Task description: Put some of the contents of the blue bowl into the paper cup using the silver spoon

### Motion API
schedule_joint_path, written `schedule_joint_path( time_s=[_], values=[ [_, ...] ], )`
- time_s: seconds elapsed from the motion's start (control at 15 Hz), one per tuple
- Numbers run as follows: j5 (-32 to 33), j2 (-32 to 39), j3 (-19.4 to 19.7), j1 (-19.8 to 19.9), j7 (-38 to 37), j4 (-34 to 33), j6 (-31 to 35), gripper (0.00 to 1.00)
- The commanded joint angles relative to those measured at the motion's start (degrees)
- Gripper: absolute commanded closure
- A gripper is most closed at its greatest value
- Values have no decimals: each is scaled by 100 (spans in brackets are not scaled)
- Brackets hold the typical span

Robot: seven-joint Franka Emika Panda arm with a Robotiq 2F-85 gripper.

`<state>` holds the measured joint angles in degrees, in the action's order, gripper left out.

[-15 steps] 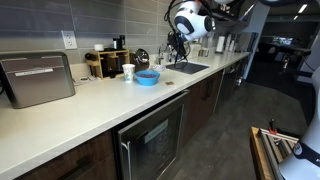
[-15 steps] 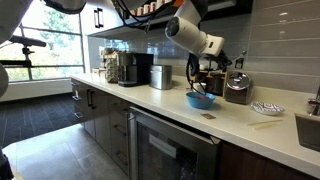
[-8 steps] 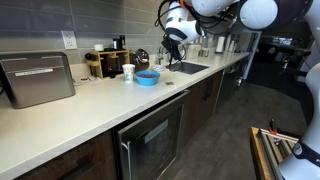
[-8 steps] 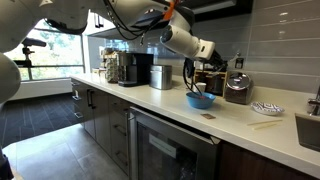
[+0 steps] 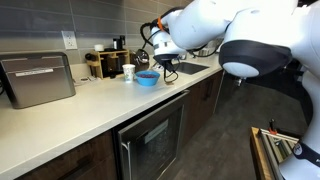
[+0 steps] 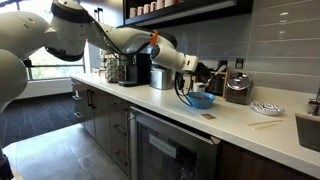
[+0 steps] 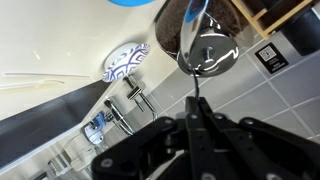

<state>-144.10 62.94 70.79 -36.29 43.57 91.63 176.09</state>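
The gripper still holds the thin handle above the bowl, so it will next move down toward the blue bowl's rim (image 7: 131, 3) and release the silver spoon there.
The blue bowl (image 5: 147, 77) stands on the white counter, with the paper cup (image 5: 128, 72) close beside it. The bowl also shows in an exterior view (image 6: 201, 100) and as a blue sliver at the top edge of the wrist view (image 7: 135, 3). Its contents are too small to make out. My gripper (image 5: 164, 60) hangs just above the bowl's sink-side rim, also seen in an exterior view (image 6: 188, 68). In the wrist view the gripper (image 7: 195, 112) is shut on the thin handle of the silver spoon (image 7: 207, 52). The spoon (image 6: 183, 88) is held tilted near the bowl.
A steel box appliance (image 5: 37, 78) stands on the counter. Dark jars and brown containers (image 5: 105, 62) stand behind the cup. A sink (image 5: 187, 67) is beyond the bowl. A patterned plate (image 6: 267, 108) and coffee machines (image 6: 135, 68) also stand on the counter.
My arm has swung from above the sink towards the bowl and come lower. The gripper with the spoon now hangs right beside the bowl. Bowl and cup have not moved.
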Motion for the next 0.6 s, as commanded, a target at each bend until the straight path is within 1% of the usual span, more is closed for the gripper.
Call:
schedule_joint_path(
  time_s=[0.0, 0.13, 0.53],
  values=[
    [0, 1014, 413, -275, -855, 153, -3, 100],
    [0, 1305, 474, -309, -1140, 170, 29, 100],
    [3, 2276, 870, -420, -2046, 143, 67, 100]
  ],
)
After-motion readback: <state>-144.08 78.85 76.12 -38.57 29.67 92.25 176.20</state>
